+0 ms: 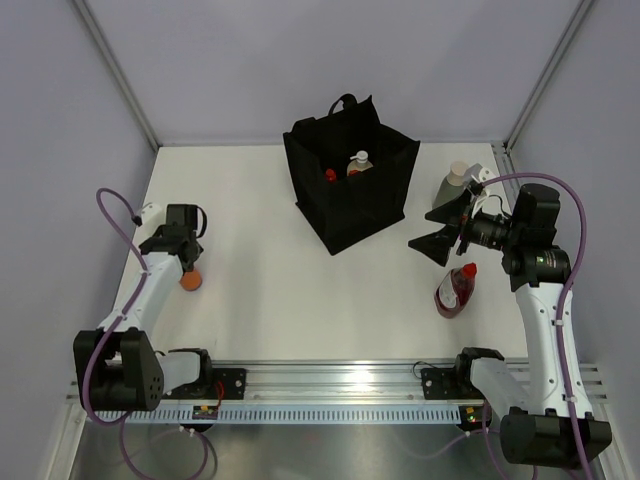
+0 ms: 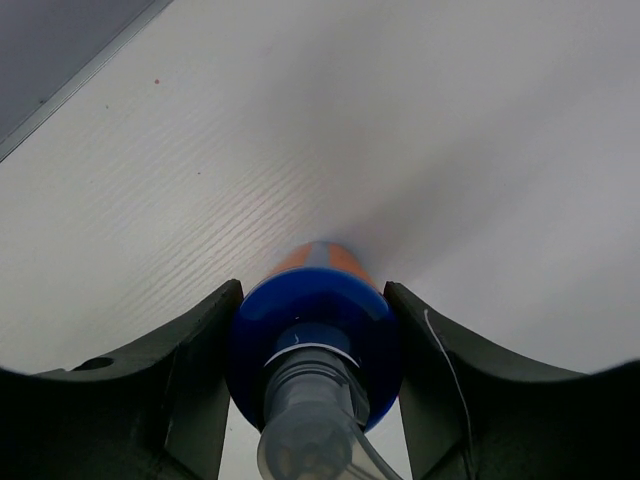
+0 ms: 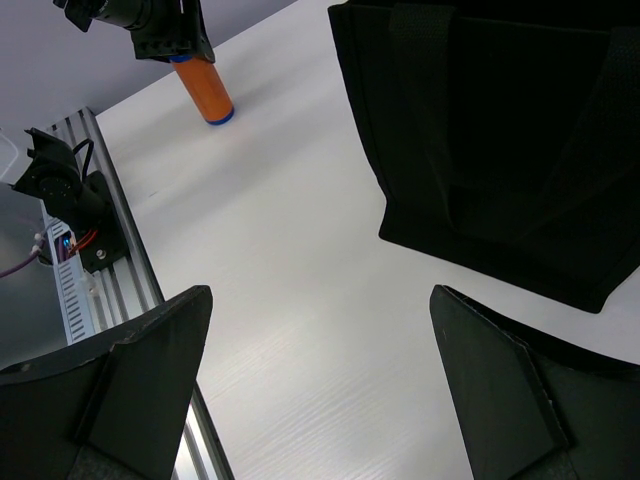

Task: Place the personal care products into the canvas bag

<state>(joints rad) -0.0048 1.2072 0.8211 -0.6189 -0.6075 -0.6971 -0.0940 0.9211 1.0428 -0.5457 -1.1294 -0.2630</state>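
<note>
I will lift my left gripper over the bag's tall side next and let go inside the bag's opening (image 1: 347, 150). The opening is outward and to the gripper's right in the top view.
My left gripper (image 2: 313, 300) is shut on an orange bottle (image 2: 322, 255), its fingers pressed against both sides of the blue collar (image 2: 310, 310) below a clear pump top. The top view shows this bottle (image 1: 189, 281) at the table's left. The black canvas bag (image 1: 350, 175) stands open at the back centre. A red-capped bottle (image 1: 330, 175) and a cream bottle (image 1: 358, 163) are inside it. A dark red bottle (image 1: 458, 288) stands at the right. My right gripper (image 1: 440, 225) hovers open and empty between bag and red bottle. A grey-green pump bottle (image 1: 455, 183) stands behind it.
Grey walls close the table at the back and on both sides. The arms' mounting rail (image 1: 330, 385) runs along the near edge. In the right wrist view the bag (image 3: 500, 130) is at the upper right and the orange bottle (image 3: 205, 90) at the upper left.
</note>
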